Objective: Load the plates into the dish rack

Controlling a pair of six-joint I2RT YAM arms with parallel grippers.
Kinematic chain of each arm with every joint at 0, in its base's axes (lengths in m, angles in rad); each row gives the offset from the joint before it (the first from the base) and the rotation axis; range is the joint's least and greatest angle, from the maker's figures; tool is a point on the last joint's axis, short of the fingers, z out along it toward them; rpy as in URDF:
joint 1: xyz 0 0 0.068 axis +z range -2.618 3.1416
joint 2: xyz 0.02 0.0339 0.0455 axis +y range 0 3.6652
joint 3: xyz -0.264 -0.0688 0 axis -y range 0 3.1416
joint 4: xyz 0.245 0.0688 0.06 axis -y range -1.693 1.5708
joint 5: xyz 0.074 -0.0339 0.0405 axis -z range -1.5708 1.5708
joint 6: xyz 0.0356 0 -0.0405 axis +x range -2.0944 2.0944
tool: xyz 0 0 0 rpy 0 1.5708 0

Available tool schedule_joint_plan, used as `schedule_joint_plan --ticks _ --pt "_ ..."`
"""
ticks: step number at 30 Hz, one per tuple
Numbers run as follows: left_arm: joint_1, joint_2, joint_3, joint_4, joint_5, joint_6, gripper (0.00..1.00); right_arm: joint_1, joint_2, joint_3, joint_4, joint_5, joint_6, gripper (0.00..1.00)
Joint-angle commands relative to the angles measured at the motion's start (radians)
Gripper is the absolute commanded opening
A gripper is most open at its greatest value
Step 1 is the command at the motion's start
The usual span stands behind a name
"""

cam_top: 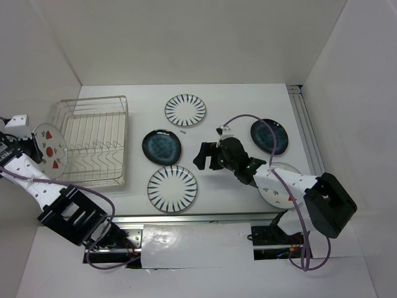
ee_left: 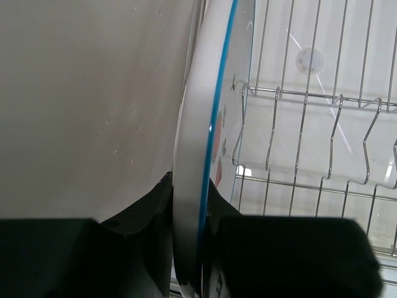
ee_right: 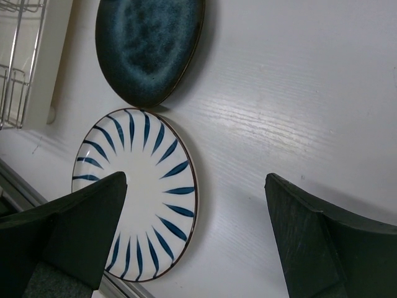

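Observation:
The watermelon-print plate [cam_top: 51, 151] is standing on edge beside the rack's end wires, so the left gripper will ease slightly down toward them and let go of the plate's rim.
My left gripper [cam_top: 30, 148] is shut on a watermelon-print plate [cam_top: 51, 151] and holds it on edge in the left end of the wire dish rack [cam_top: 93, 143]. In the left wrist view the plate's rim [ee_left: 198, 174] sits between my fingers, with the rack tines [ee_left: 310, 124] to its right. My right gripper [cam_top: 205, 156] is open and empty above the table, to the right of a dark blue plate [cam_top: 161, 146] and a striped plate [cam_top: 172, 189]. Both show in the right wrist view, the blue plate [ee_right: 149, 43] and the striped plate [ee_right: 142, 186] by the left finger.
A second striped plate [cam_top: 185, 110] lies at the back centre. A second dark blue plate [cam_top: 269, 136] lies at the right. Another white plate [cam_top: 279, 186] lies partly under my right arm. White walls enclose the table, and a rail [cam_top: 307, 130] runs along its right edge.

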Motion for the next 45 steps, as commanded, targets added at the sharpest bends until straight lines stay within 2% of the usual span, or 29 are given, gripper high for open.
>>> schedule_joint_plan --ticks 1,18,23,24,28,32,39,45 --pt "-0.015 -0.041 0.015 0.113 0.012 -0.058 0.0 0.014 0.031 0.009 0.074 0.01 -0.003 0.99" --pt "-0.015 0.022 -0.034 0.086 0.031 -0.001 0.0 0.033 0.105 -0.012 0.134 0.001 0.015 0.99" --pt "-0.015 0.022 -0.052 0.086 0.049 0.011 0.17 0.042 0.114 -0.012 0.134 0.001 0.015 0.99" --pt "-0.015 0.022 -0.052 0.086 0.049 0.02 0.26 0.042 0.123 -0.021 0.134 0.001 0.015 0.99" --pt "-0.015 0.022 -0.041 0.095 0.04 0.02 0.44 0.042 0.123 -0.031 0.143 0.001 0.015 0.99" --pt "-0.015 0.031 0.005 0.095 0.02 0.02 0.56 0.042 0.123 -0.031 0.143 0.001 0.025 0.99" --pt "-0.015 0.042 0.1 0.061 0.0 0.0 0.6 0.042 0.123 -0.022 0.123 0.001 0.025 0.99" --pt "-0.015 -0.048 0.204 -0.029 0.054 0.035 0.76 0.042 0.123 -0.022 0.114 -0.009 0.015 0.99"
